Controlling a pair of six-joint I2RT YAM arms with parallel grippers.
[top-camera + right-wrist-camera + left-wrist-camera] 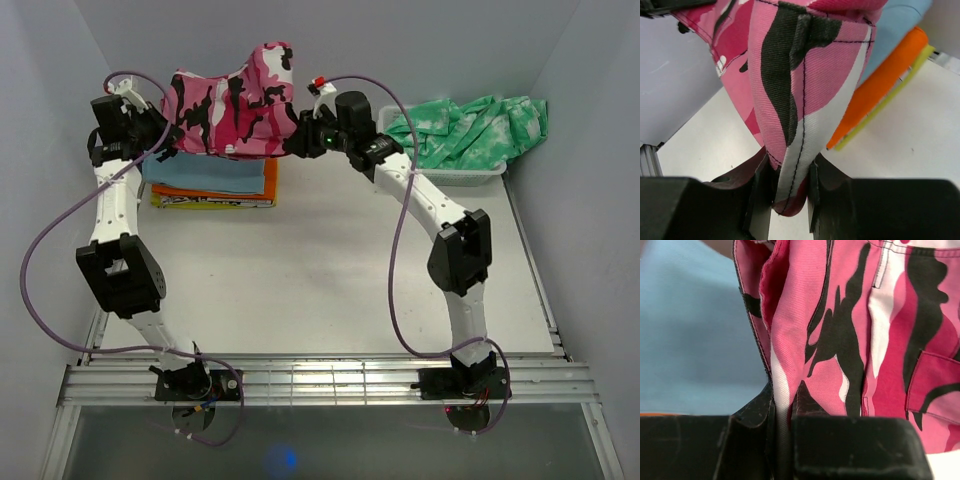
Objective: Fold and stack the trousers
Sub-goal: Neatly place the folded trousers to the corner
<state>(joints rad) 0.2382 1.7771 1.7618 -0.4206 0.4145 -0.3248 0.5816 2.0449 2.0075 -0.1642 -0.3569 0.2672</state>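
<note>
My left gripper should go down a little to its left in the top view and let go of the trousers' fold, because the light blue piece's end [155,172] is below it that way.
The pink camouflage trousers [240,100] hang folded between both arms, held up above a stack of folded clothes [215,182] at the back left. My left gripper [160,135] is shut on the trousers' left edge; the left wrist view shows the fabric [840,325] pinched between the fingers [785,415]. On the opposite end my right gripper [300,140] is shut on a seamed fold [800,100] of the trousers, squeezed between its fingers [790,180].
The stack holds a light blue piece [205,172] over orange [270,178] and yellow [200,203] ones. A white basket [470,176] at the back right holds a green-and-white tie-dye garment [470,125]. Walls close in on three sides.
</note>
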